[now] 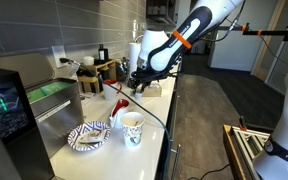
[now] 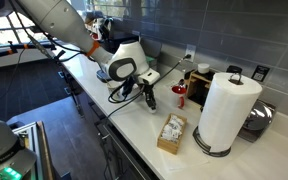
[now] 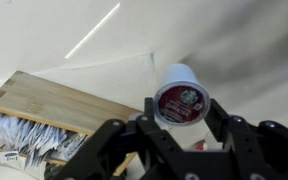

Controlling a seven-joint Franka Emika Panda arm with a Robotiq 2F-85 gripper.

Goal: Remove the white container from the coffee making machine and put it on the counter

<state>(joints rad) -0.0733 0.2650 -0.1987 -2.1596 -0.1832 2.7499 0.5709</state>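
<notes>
My gripper should lower the small white container onto the counter point(image 1: 138, 95) beside the wooden box of sachets, and then it should open.
My gripper point(image 3: 180, 120) holds a small white container point(image 3: 180, 98), a coffee pod with a dark red round lid. The fingers press on both its sides. In both exterior views the gripper point(image 1: 134, 86) point(image 2: 147, 98) hangs low over the pale counter point(image 1: 156, 112) point(image 2: 134, 122), with the pod a small white spot point(image 2: 150, 101) at its tips. I cannot tell whether the pod touches the counter. A black machine with a lit screen point(image 1: 4, 105) stands at the near end of the counter, well away from the gripper.
A wooden box of sachets point(image 3: 44, 115) point(image 2: 171, 133) lies close beside the gripper. A paper towel roll on a stand point(image 2: 227, 110) point(image 1: 134, 52), a patterned paper cup point(image 1: 132, 128) and a patterned plate point(image 1: 89, 136) stand on the counter. There is clutter along the back wall point(image 1: 89, 70).
</notes>
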